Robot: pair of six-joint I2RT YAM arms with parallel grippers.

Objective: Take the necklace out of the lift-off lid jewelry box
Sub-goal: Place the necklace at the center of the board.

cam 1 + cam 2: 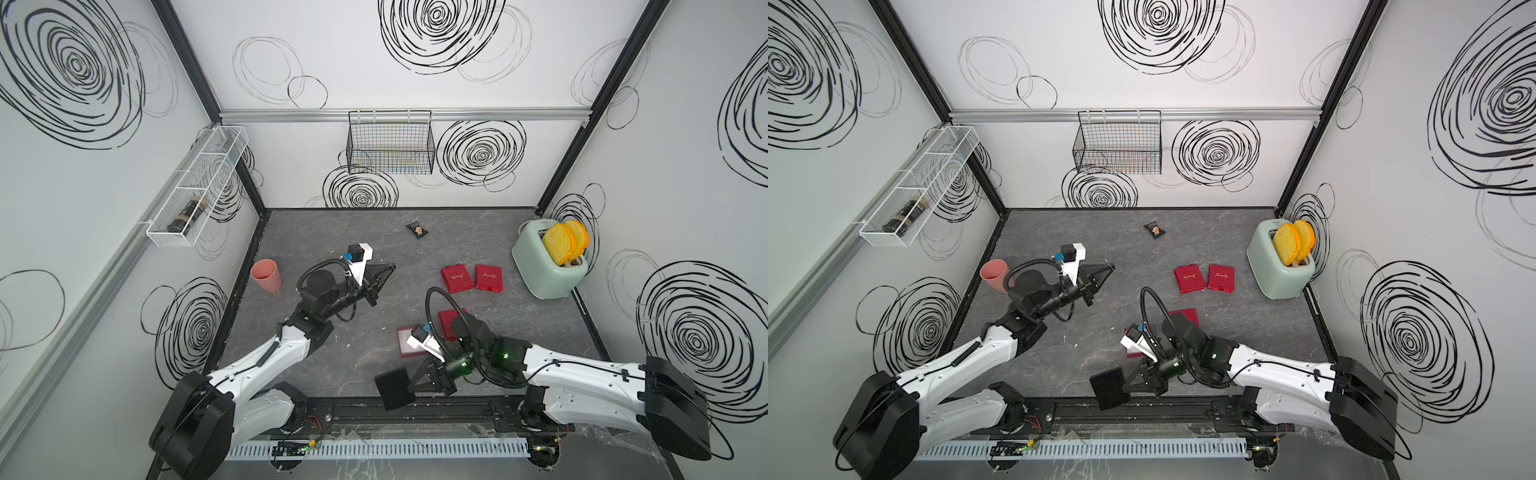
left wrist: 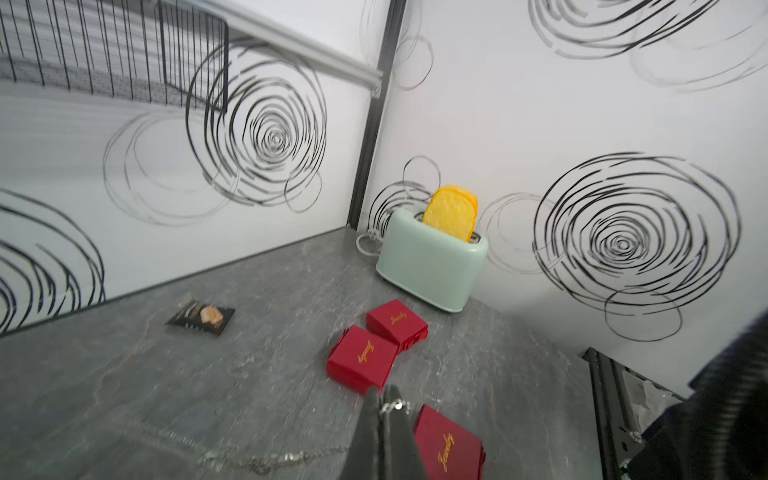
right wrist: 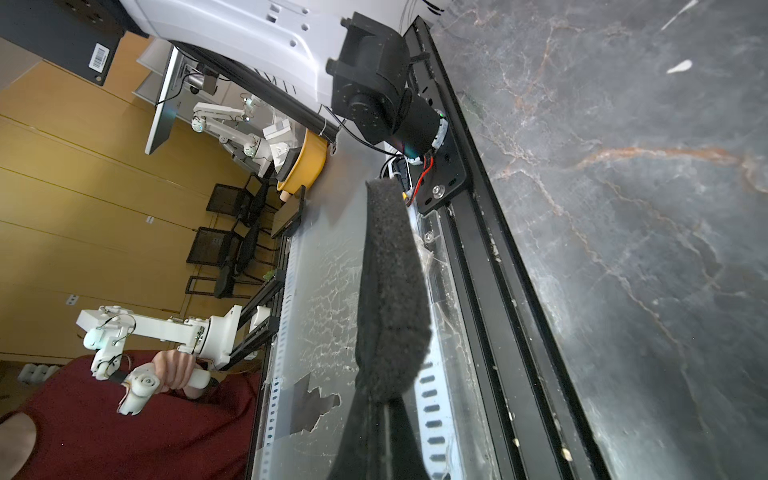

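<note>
The left gripper moves toward the pink cup next, tilting down to the bare tabletop to release the necklace (image 2: 392,405), since the chain hangs clear of the open box.
My left gripper (image 1: 390,268) hangs above the middle of the table, shut on the necklace (image 2: 392,405). The thin silvery chain shows at the fingertips and trails blurred below them in the left wrist view. The chain is too fine to make out in the top views. The lift-off lid jewelry box (image 1: 404,345) stands open near the front, partly hidden by my right wrist. Its red lid (image 1: 451,322) lies just behind it. My right gripper (image 1: 411,388) is at the table's front edge, shut on a black foam pad (image 1: 395,388) that it holds on edge (image 3: 390,291).
Two closed red boxes (image 1: 457,279) (image 1: 489,277) lie right of centre. A mint toaster (image 1: 548,266) with toast stands at the back right. A pink cup (image 1: 266,275) is at the left and a snack packet (image 1: 417,230) at the back. A black wire basket (image 1: 390,143) and a white wire shelf (image 1: 195,187) hang on the walls.
</note>
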